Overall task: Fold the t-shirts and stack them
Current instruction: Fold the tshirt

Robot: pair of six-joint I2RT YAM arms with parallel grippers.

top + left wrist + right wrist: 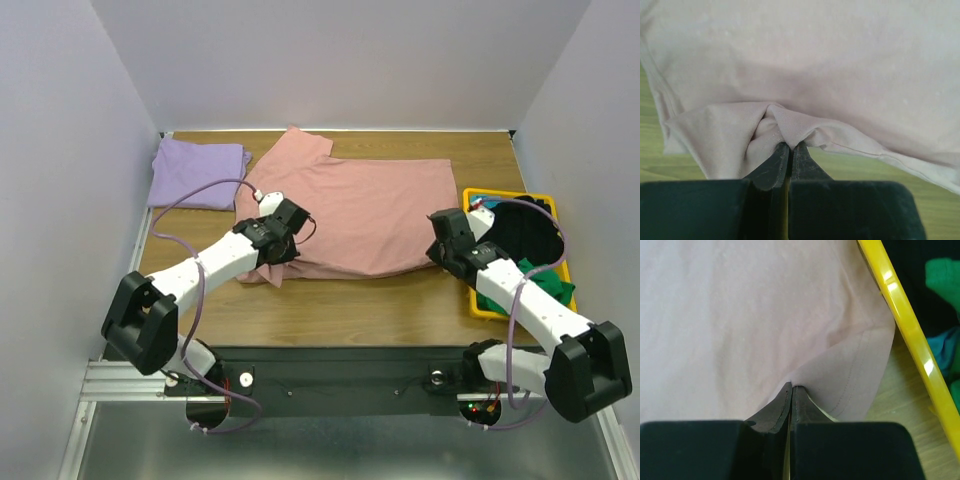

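My left gripper will next go outward over the pink shirt's flat body (306, 191), toward the shirt's sleeve, to let go of the bunched fold there, because both near corners are gripped.
A dusty pink t-shirt (355, 210) lies spread across the middle of the table, one sleeve pointing to the back. My left gripper (283, 243) is shut on a bunched fold at the pink shirt's near left corner (775, 125). My right gripper (440, 240) is shut on the hemmed near right corner of the pink shirt (850, 375), beside the bin. A folded lavender t-shirt (197, 173) lies at the back left. Black (525, 232), green (545, 283) and teal (945, 347) shirts lie in the yellow bin.
The yellow bin (474, 300) stands at the right side of the table, its rim (900, 315) close to my right gripper. Bare wood shows along the near edge (380, 310). Grey walls enclose the table on three sides.
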